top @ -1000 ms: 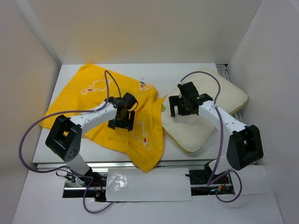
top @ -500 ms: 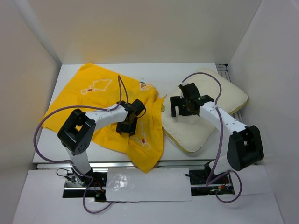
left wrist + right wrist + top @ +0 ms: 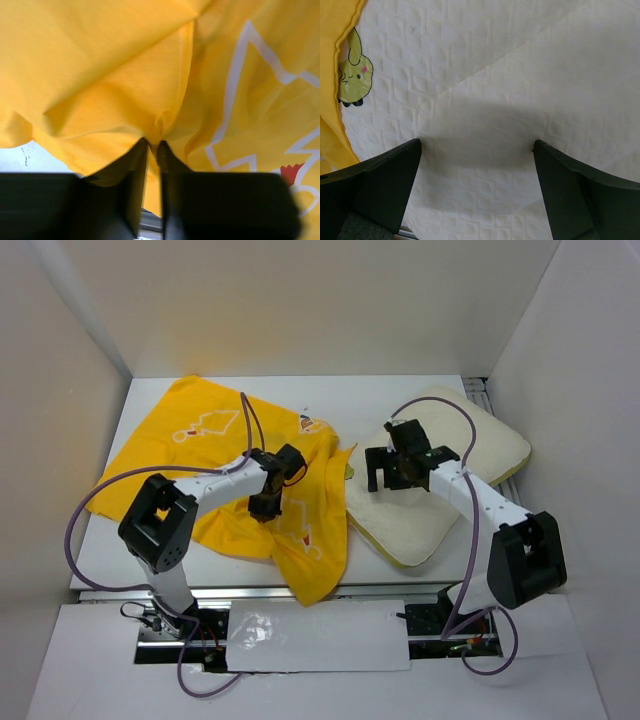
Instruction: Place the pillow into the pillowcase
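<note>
Next, my right gripper pushes down into the pillow's top near the cartoon mark and closes, since only flat cover lies between its wide-open fingers.
The yellow pillowcase (image 3: 190,440) lies crumpled over the left half of the table, with its right edge beside the pillow. My left gripper (image 3: 266,502) sits on the pillowcase's middle. In the left wrist view the left gripper (image 3: 152,145) has its jaws nearly together on a raised fold of the pillowcase (image 3: 100,60). The cream-white pillow (image 3: 480,450) lies at the right, and a small cartoon mark (image 3: 352,75) shows near its edge. My right gripper (image 3: 388,475) is down on the pillow's left part. In the right wrist view the right gripper (image 3: 476,145) is wide open and its tips press the pillow (image 3: 520,75), gripping nothing.
The white table (image 3: 400,390) is boxed in by pale walls on the left, back and right. A metal rail (image 3: 380,590) runs along the near edge. The pillowcase's lower corner (image 3: 315,585) hangs toward that rail. Purple cables loop off both arms.
The left gripper has closed from wide open onto a fold of the pillowcase, and its arm has shifted slightly. The right arm and the pillow have not moved.
</note>
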Robot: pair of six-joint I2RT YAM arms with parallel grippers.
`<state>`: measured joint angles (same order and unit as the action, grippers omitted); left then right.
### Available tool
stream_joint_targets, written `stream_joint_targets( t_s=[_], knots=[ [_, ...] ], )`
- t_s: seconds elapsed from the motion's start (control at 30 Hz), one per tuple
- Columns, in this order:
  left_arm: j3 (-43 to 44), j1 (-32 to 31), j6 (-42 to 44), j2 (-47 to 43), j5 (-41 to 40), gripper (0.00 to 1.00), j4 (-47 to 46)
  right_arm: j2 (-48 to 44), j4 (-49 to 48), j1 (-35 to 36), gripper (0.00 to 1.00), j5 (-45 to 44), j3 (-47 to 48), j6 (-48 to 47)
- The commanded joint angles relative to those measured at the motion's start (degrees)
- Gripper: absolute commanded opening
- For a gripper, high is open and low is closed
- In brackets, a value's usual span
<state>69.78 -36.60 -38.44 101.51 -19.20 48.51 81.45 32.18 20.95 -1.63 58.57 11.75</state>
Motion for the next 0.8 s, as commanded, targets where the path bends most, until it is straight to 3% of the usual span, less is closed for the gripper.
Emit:
stream_joint_targets(
  t_s=[0.0,0.1,0.13,0.23,0.37,0.57,0.6,0.67,0.7,0.73,0.77],
  knots=[
    [2.4,0.8,-1.6,-2.4,-2.9,0.23,1.3,-1.7,-0.6,-0.5,1.0,0.2,-0.4,-0.3],
    [2.9,0.8,-0.3,-1.8,-2.3,0.02,0.1,-1.7,-0.6,0.3,1.0,-0.5,-0.4,-0.8],
    [2.9,0.8,-0.3,-1.3,-1.5,0.0,0.1,-1.7,-0.6,1.1,1.0,-0.5,-0.9,-0.8],
    [3.5,0.3,-1.0,-1.3,-3.1,0.0,0.2,-3.6,-0.6,2.7,1.0,-0.7,-1.6,-2.2],
    [2.7,-0.3,-2.5,-11.4,-4.2,0.0,0.8,-4.5,-0.6,6.3,1.0,3.6,-2.9,-4.9],
    [1.1,-1.5,0.3,-22.6,-1.1,0.0,-1.4,4.1,-1.2,7.0,1.0,0.7,-3.5,-1.1],
    [1.1,-1.5,0.3,-23.5,-1.1,0.0,-2.2,5.3,-1.9,7.0,0.96,-0.6,-2.9,-0.2],
    [0.5,-2.8,1.2,-25.3,0.0,0.0,-2.2,7.8,-1.9,7.0,0.76,-4.6,-2.4,2.7],
    [-0.2,-2.8,1.2,-25.3,0.0,0.0,-2.2,8.3,-1.9,6.3,0.17,-6.3,-1.6,3.9],
    [-0.3,-2.8,1.2,-26.2,0.0,0.0,-2.2,8.3,-1.3,5.6,0.0,-8.5,-1.6,5.3],
    [-1.0,-3.3,1.2,-26.2,0.6,0.0,-2.2,7.7,-0.1,5.6,0.0,-13.8,-0.9,7.8]
  ],
)
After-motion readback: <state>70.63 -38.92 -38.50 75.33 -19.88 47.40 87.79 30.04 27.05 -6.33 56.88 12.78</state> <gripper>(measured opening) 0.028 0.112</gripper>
